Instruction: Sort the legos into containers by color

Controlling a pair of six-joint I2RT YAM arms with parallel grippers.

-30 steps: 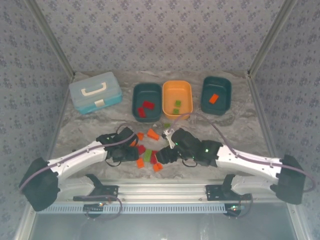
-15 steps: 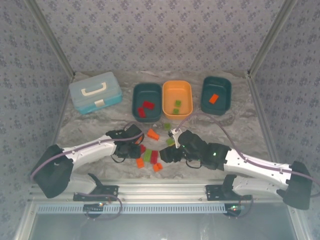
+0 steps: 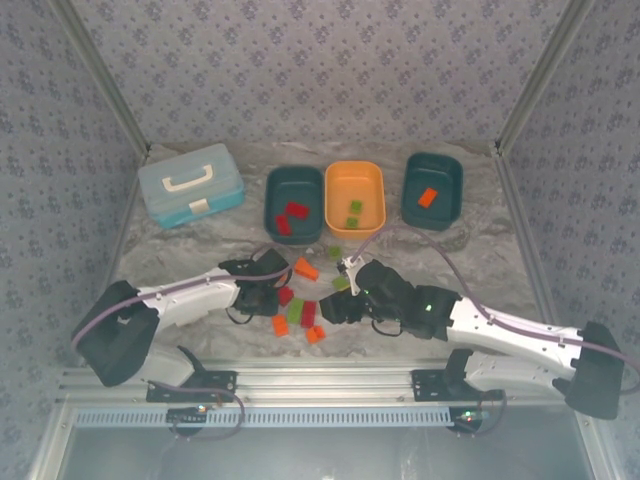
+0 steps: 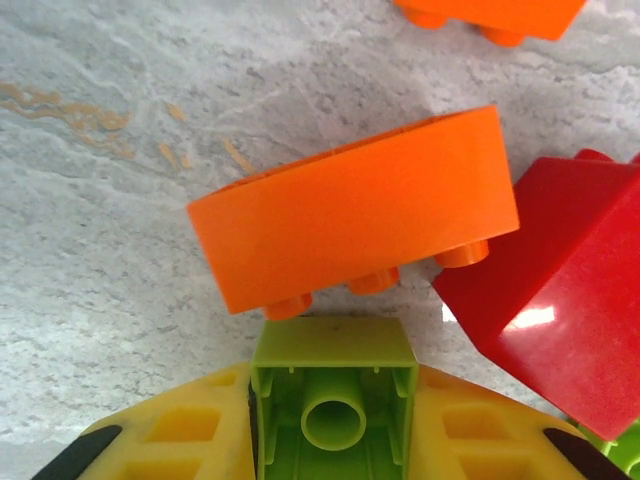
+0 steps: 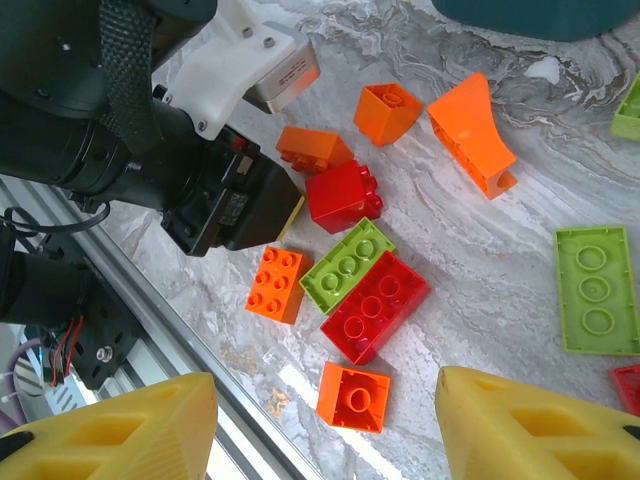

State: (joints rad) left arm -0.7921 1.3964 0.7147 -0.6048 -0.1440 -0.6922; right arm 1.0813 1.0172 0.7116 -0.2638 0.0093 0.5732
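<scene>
My left gripper rises next and carries the green lego outward to release it inside the orange tub, which stands outward of the gripper and holds green ones.
Loose legos in red, orange and green lie in a pile (image 3: 300, 310) at the table's front middle. My left gripper (image 4: 333, 400) is shut on a small green lego (image 4: 333, 385), hollow side toward the camera, low over the pile's left side (image 3: 268, 292). An orange lego (image 4: 355, 210) and a red lego (image 4: 560, 300) lie just beyond it. My right gripper (image 5: 330, 440) hangs open above the pile's right part (image 3: 335, 305), over an orange lego (image 5: 353, 396). Three containers stand behind: a teal tub (image 3: 272, 205) with red legos, an orange tub (image 3: 378, 195) with green ones, and a teal tub (image 3: 450, 195) with an orange one.
A light blue lidded case (image 3: 190, 185) stands at the back left. A flat green plate lego (image 5: 596, 290) lies right of the pile. The metal front rail (image 5: 190, 350) runs close below the pile. Patterned walls close in the sides and back.
The left gripper has moved a little right into the pile and shut on the green lego. The right arm shifted slightly right early on and stays open.
</scene>
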